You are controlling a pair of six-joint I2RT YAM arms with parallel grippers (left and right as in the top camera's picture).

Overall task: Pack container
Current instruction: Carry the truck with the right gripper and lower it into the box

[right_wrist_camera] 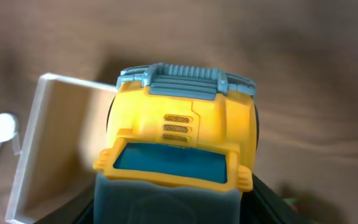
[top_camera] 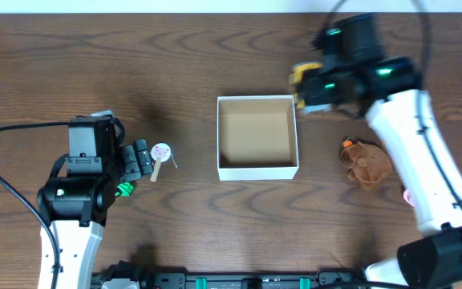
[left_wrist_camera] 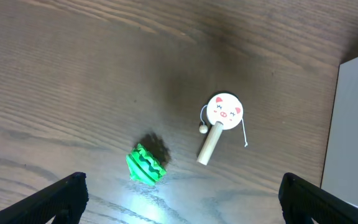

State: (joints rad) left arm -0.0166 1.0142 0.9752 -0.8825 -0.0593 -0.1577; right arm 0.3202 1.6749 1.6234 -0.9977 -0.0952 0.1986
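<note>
My right gripper should next draw back, to the left in the overhead view, and go down to release the truck (right_wrist_camera: 182, 134), since the box's tan inside is below it toward my base.
The container (top_camera: 257, 168) is a white-walled square box with a tan inside, at the table's middle; it holds nothing. My right gripper (top_camera: 307, 88) is shut on a yellow and blue toy truck (right_wrist_camera: 182, 134) and holds it above the box's far right corner; the box wall also shows in the right wrist view (right_wrist_camera: 30, 155). My left gripper (left_wrist_camera: 182, 199) is open and empty, hovering over a green toy top (left_wrist_camera: 145, 165) and a pig-face rattle drum (left_wrist_camera: 219, 124), both on the table left of the box.
A brown plush toy (top_camera: 365, 163) lies right of the box, beside my right arm. A small pink thing (top_camera: 407, 195) shows by that arm. The box's wall (left_wrist_camera: 353, 130) fills the right edge of the left wrist view.
</note>
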